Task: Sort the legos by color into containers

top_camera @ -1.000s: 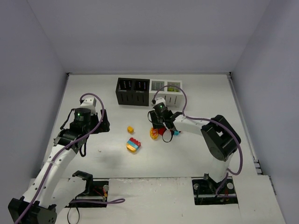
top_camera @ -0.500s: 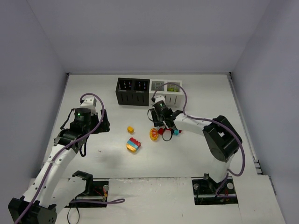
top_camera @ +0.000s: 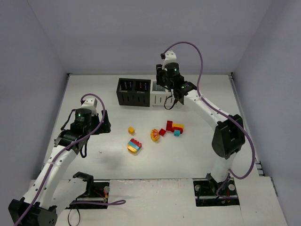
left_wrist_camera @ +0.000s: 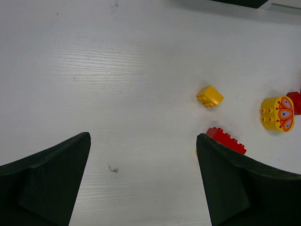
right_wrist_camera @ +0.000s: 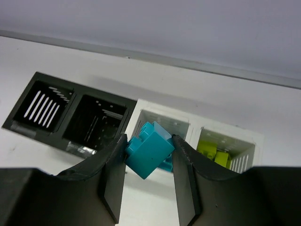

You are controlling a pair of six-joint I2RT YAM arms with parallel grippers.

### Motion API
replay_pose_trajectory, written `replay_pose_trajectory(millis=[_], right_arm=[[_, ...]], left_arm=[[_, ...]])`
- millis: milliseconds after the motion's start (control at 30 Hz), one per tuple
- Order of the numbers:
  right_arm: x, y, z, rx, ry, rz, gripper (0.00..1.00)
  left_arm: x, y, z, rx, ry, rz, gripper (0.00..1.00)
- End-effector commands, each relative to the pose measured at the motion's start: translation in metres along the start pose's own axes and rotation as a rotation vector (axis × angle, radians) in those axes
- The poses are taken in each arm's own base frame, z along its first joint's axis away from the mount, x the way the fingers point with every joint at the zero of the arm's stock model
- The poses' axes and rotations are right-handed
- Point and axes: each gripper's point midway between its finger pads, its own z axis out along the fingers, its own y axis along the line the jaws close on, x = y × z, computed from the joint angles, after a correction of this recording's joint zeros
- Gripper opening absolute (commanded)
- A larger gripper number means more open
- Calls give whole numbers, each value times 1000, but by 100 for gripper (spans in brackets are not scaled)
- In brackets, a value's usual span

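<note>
I will next move my left gripper to the right in the top view and down around the small yellow brick (top_camera: 131,130) (left_wrist_camera: 209,96), because the bare tabletop leaves the brick's sides open to the gripper's fingers.
My right gripper (right_wrist_camera: 149,155) is shut on a teal brick (right_wrist_camera: 148,149) and holds it tilted above the left white container (right_wrist_camera: 162,123), where another teal brick (right_wrist_camera: 166,164) lies. The right white container (right_wrist_camera: 221,141) holds green bricks (right_wrist_camera: 211,151). Two black containers (right_wrist_camera: 96,120) stand to their left. In the top view the right gripper (top_camera: 163,87) hangs over the row of containers (top_camera: 134,92). My left gripper (left_wrist_camera: 143,179) is open and empty above the table, left of a small yellow brick (left_wrist_camera: 209,96) and a red-topped clump (left_wrist_camera: 225,140).
Loose bricks lie mid-table: a small yellow one (top_camera: 131,130), a multicolour clump (top_camera: 134,146), a round yellow butterfly brick (top_camera: 154,135), a small red brick (top_camera: 162,132), a red-and-yellow piece (top_camera: 174,126) and a teal one (top_camera: 177,133). The walls stand close behind the containers.
My right gripper has lifted from the loose bricks mid-table and swung back over the white containers with the teal brick in it. The left arm has not moved.
</note>
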Motion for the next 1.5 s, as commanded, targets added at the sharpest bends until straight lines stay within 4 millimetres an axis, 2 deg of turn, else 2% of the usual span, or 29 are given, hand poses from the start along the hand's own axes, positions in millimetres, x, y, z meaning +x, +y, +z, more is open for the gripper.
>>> replay_pose_trajectory(millis=[0,33,167,267,433,467,500,567,667,700,733,767,800,833,867,900,933,1033,1100,1133,1200,1233,1267,1300,1333,1467], right_arm=[[2,-2,30,-4,-1,-22,11],[-6,-2,33,-8,-15,-18,13],[8,4,52,-35,29,-33,28],[11,5,55,-41,38,-36,38],[10,1,49,-26,36,-45,52],[8,-1,46,-21,33,-46,55],[6,-2,43,-17,28,-53,62],[-3,-5,35,-11,13,-56,67],[-9,-8,19,-9,0,-57,68],[-10,-8,14,-11,-4,-54,68],[-22,-10,2,-10,-30,-44,68],[-13,-12,-1,-7,-11,-45,68],[-12,-14,-7,-6,-11,-42,68],[-21,-16,-20,-7,-33,-23,68],[-19,-17,-25,-12,-28,-17,68],[-4,-20,-30,-10,-1,-14,68],[-11,-22,-43,-11,-21,-1,68],[3,-31,-65,3,-8,13,68],[18,-36,-79,10,9,33,68],[22,-39,-84,14,13,41,67],[28,-42,-95,17,14,65,67],[42,-45,-97,21,39,68,67],[47,-46,-100,23,48,80,67],[46,-48,-106,26,39,90,67],[57,-50,-107,36,58,95,67],[69,-54,-114,43,72,120,67]], left_arm=[[-19,-9,-2,34,-62,11,87],[-19,-9,-2,34,-62,11,87],[-18,-8,-2,31,-61,11,87],[-19,-8,-2,33,-62,12,87],[-17,-10,0,36,-53,8,87],[-16,-11,1,40,-47,4,87],[-18,-12,2,39,-44,1,87],[-19,-17,5,59,-22,-1,87],[-24,-33,11,87,-4,43,87],[-32,-40,12,99,-12,58,87],[-34,-47,14,109,-11,73,87],[-29,-59,23,121,22,107,87],[-30,-63,28,116,31,131,87],[-38,-72,29,128,25,144,87],[-30,-76,44,119,73,162,87],[-27,-85,49,133,93,180,87],[-25,-90,61,130,125,194,87],[-14,-99,84,128,199,222,87],[-5,-102,93,122,237,241,86],[4,-103,102,122,275,252,86],[12,-107,110,132,304,259,83],[20,-106,118,126,336,263,81],[22,-106,121,125,347,267,79],[27,-106,124,122,364,267,76],[34,-106,131,122,389,265,74],[48,-117,141,158,438,245,64]])
